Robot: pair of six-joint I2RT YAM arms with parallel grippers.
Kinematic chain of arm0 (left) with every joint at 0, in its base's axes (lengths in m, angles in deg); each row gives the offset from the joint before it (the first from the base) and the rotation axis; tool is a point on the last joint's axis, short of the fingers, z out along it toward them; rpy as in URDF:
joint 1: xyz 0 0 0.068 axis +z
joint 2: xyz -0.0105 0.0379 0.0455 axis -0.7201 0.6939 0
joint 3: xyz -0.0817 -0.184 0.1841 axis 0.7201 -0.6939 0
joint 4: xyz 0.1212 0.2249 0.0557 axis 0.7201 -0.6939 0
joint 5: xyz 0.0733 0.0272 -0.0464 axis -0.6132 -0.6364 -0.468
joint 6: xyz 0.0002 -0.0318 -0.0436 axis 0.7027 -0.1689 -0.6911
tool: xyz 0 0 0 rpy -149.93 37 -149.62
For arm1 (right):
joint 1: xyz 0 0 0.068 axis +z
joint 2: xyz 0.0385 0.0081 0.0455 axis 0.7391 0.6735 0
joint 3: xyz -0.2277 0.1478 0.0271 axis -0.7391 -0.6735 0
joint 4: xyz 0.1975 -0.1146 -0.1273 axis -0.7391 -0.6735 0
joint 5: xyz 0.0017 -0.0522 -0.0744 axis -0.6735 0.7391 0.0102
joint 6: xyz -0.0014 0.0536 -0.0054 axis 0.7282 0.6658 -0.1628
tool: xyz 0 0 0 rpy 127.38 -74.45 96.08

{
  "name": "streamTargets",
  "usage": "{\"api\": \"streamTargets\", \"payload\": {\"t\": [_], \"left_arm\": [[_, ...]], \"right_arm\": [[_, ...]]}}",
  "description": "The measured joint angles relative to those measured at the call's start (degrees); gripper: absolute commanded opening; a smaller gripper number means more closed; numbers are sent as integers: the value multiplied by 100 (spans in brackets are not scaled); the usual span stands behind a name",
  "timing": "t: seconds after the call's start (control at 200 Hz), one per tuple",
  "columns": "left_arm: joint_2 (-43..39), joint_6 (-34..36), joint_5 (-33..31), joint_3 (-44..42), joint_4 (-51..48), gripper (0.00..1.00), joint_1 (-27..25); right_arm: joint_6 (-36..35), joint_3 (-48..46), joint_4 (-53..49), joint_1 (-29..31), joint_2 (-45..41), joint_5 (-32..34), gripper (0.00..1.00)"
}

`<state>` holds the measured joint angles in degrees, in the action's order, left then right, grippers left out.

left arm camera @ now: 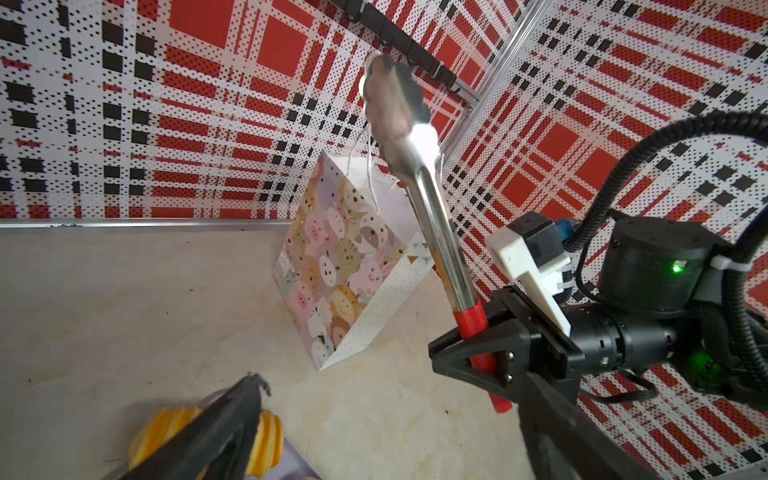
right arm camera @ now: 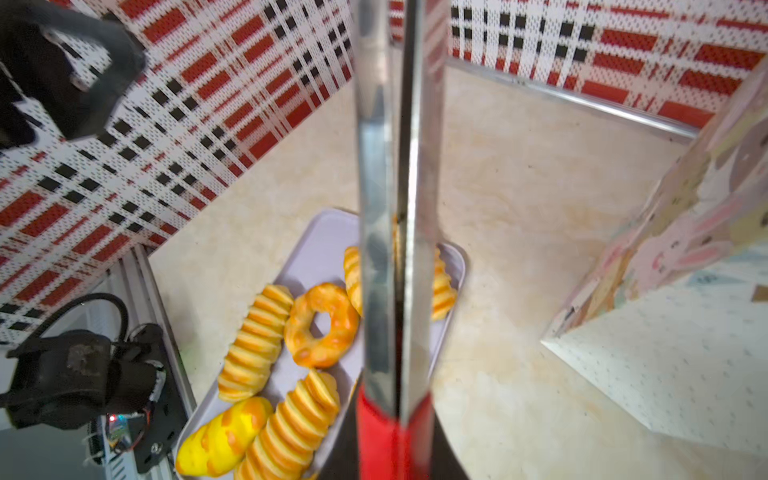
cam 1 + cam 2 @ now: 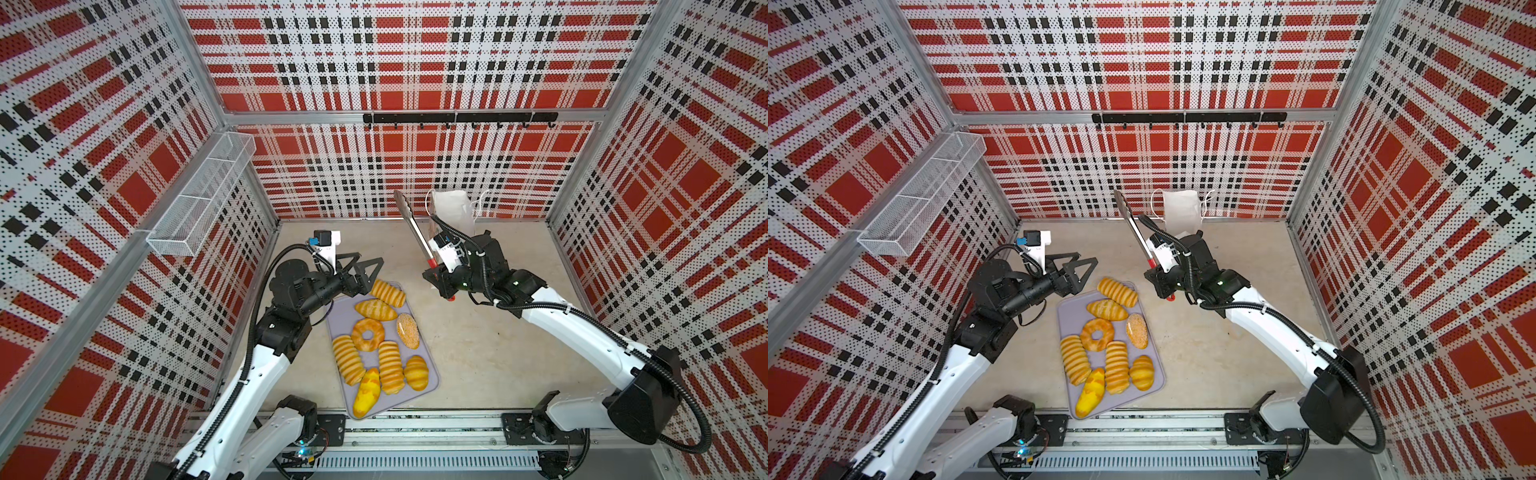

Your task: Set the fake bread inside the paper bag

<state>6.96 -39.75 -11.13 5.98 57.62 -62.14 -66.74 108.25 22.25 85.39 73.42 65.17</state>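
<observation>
The two arms of the tongs are still pressed close together, so my right gripper will next lower and open partway to let them spread, while keeping hold of the red handle.
Several golden fake breads, among them a ring doughnut (image 3: 368,334) (image 2: 322,324) and a striped loaf (image 1: 266,440), lie on a lavender tray (image 3: 338,322) (image 3: 1065,311). The white paper bag (image 3: 455,210) (image 3: 1179,210) (image 1: 332,266) (image 2: 685,324) stands upright by the back wall. My left gripper (image 3: 370,258) (image 3: 1086,257) (image 1: 386,395) hovers open and empty over the tray's far left corner. My right gripper (image 3: 440,276) (image 3: 1160,276) (image 2: 392,449) is shut on the red handle of metal tongs (image 3: 413,226) (image 1: 432,216) (image 2: 390,208), whose tips point up, just left of the bag.
A white wire-mesh basket (image 3: 199,195) hangs on the left wall. A black hook rail (image 3: 459,117) runs along the back wall. Plaid walls close in three sides, and the arms' mounting rail (image 3: 415,436) lines the front edge.
</observation>
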Motion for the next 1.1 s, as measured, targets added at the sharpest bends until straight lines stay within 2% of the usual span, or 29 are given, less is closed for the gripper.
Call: {"api": "streamTargets", "payload": {"t": [0.306,0.526,0.917,1.102], "left_arm": [[-20,87,155,-352,-98,98,107],[-17,68,367,-522,0,98,116],[-22,129,452,-619,-9,98,439],[-20,129,494,-625,-13,98,501]], "right_arm": [[-111,216,-800,13,378,343,9],[-122,404,-896,13,645,201,14],[48,433,-885,17,909,564,15],[85,435,-916,31,909,634,19]]}}
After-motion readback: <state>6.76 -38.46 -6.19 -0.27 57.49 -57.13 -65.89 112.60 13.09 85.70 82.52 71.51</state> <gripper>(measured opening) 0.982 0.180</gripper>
